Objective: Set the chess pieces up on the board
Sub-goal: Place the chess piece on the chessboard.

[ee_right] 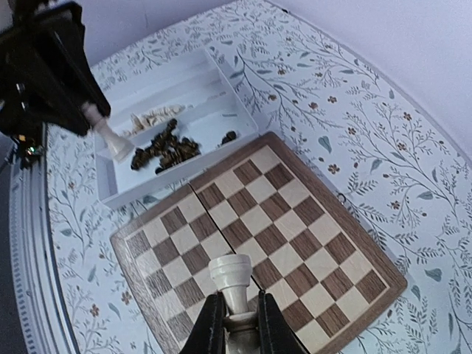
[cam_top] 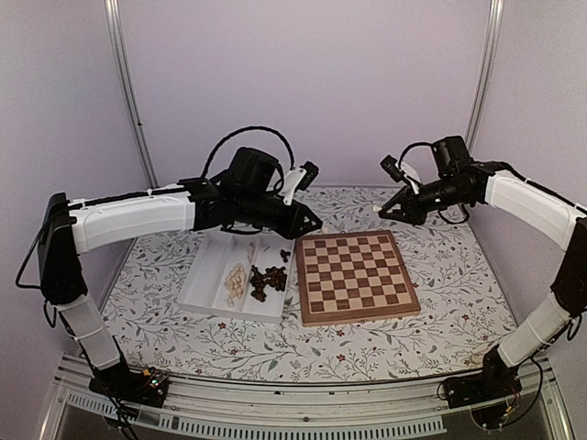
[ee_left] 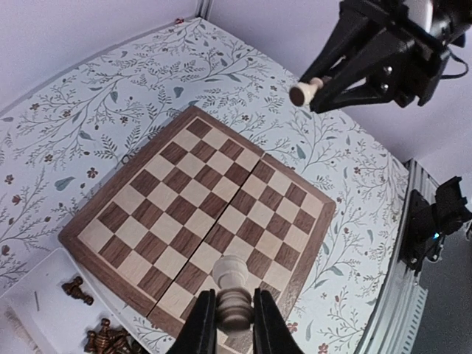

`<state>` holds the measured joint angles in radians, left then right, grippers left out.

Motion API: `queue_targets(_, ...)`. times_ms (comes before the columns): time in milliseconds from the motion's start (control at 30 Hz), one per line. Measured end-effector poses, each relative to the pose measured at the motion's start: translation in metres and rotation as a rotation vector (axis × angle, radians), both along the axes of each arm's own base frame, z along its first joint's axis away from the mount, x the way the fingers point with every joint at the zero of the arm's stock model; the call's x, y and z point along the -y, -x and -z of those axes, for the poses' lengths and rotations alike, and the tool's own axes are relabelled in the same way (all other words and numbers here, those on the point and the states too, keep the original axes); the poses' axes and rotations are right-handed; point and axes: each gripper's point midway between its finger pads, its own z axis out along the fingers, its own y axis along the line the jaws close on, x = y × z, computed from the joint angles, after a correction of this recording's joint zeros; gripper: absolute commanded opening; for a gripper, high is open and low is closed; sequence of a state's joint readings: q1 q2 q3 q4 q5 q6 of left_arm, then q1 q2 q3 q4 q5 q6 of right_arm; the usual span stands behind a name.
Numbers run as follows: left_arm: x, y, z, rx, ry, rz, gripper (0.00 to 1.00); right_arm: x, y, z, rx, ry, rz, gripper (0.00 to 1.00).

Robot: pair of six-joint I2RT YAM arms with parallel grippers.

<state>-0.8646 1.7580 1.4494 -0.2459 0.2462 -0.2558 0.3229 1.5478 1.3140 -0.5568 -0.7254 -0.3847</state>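
My right gripper is above a pale near-row square (cam_top: 379, 302) that lies nearer my base, so next it should draw back and down to release its cream piece there.
The board (cam_top: 358, 275) lies flat right of the tray, its squares bare. My left gripper (ee_left: 234, 299) is shut on a pale cream chess piece (ee_left: 233, 274), hovering above the board's near-left edge (ee_left: 199, 214). My right gripper (ee_right: 240, 302) is shut on another cream piece with a rounded, knobbed top (ee_right: 230, 271), held above the board (ee_right: 295, 221). From above, the left gripper (cam_top: 312, 223) and the right gripper (cam_top: 381, 211) face each other over the board's far edge. Dark brown pieces (cam_top: 268, 280) and cream pieces (cam_top: 237, 282) lie heaped in the tray.
A white two-compartment tray (cam_top: 204, 275) sits left of the board on the floral tablecloth (cam_top: 440, 247). One dark piece (ee_right: 228, 136) lies apart in the tray, close to the board. Lilac walls and metal posts (cam_top: 128, 92) close off the back.
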Motion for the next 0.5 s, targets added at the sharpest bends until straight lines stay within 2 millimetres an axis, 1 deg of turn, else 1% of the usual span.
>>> queue_targets(100,-0.013,-0.003,-0.004,0.046,-0.043,-0.038,0.04,0.016,0.011,0.021,0.082,0.221,-0.02,0.0)
queue_targets(200,-0.023,-0.007,-0.011,0.085,-0.061,-0.072,0.04,0.016,0.035,0.048,0.118,0.431,-0.118,0.0)
queue_targets(267,-0.028,-0.008,-0.011,0.096,-0.073,-0.092,0.05,0.017,0.055,0.068,0.12,0.556,-0.196,0.0)
queue_targets(367,-0.035,-0.008,-0.006,0.098,-0.089,-0.115,0.05,0.02,0.084,0.096,0.094,0.713,-0.303,0.0)
queue_targets(433,-0.04,-0.006,0.001,0.089,-0.101,-0.125,0.05,0.02,0.096,0.11,0.07,0.782,-0.355,0.0)
queue_targets(500,-0.044,-0.002,0.008,0.078,-0.111,-0.127,0.05,0.021,0.103,0.122,0.05,0.836,-0.388,0.0)
